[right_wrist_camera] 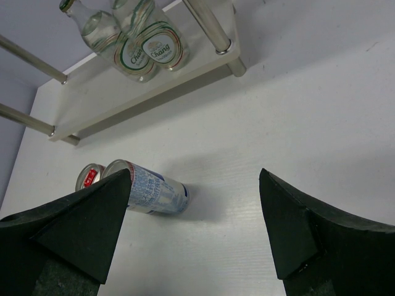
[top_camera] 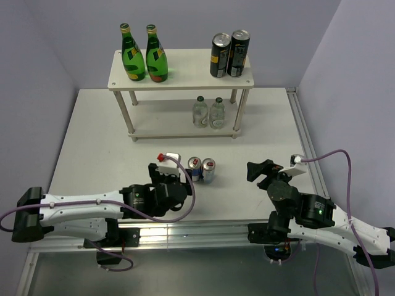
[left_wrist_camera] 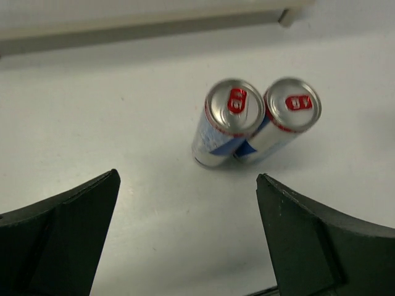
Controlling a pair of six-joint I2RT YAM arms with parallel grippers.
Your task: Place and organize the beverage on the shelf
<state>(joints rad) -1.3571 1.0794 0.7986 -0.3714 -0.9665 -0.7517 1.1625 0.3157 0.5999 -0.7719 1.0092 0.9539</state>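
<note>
I will next lower my left gripper to the right in the top view, around the body of the closer silver can.
Two short silver-blue-red cans (top_camera: 201, 169) stand side by side, touching, on the white table in front of the shelf (top_camera: 185, 69). They also show in the left wrist view (left_wrist_camera: 253, 120), and both of them in the right wrist view (right_wrist_camera: 151, 188). Two green glass bottles (top_camera: 143, 55) stand on the top board at the left. Two clear bottles (top_camera: 208, 113) stand on the lower board at the right and show in the right wrist view (right_wrist_camera: 139, 37). My left gripper (top_camera: 173, 172) is open and empty just left of the cans. My right gripper (top_camera: 262, 168) is open and empty, to the right of the cans.
Two tall black-and-gold cans (top_camera: 229, 55) stand on the top board at the right. The shelf's thin legs (top_camera: 125, 114) rest on the table. Lilac walls close in the back and sides. A metal rail runs along the table's right edge (top_camera: 308, 148).
</note>
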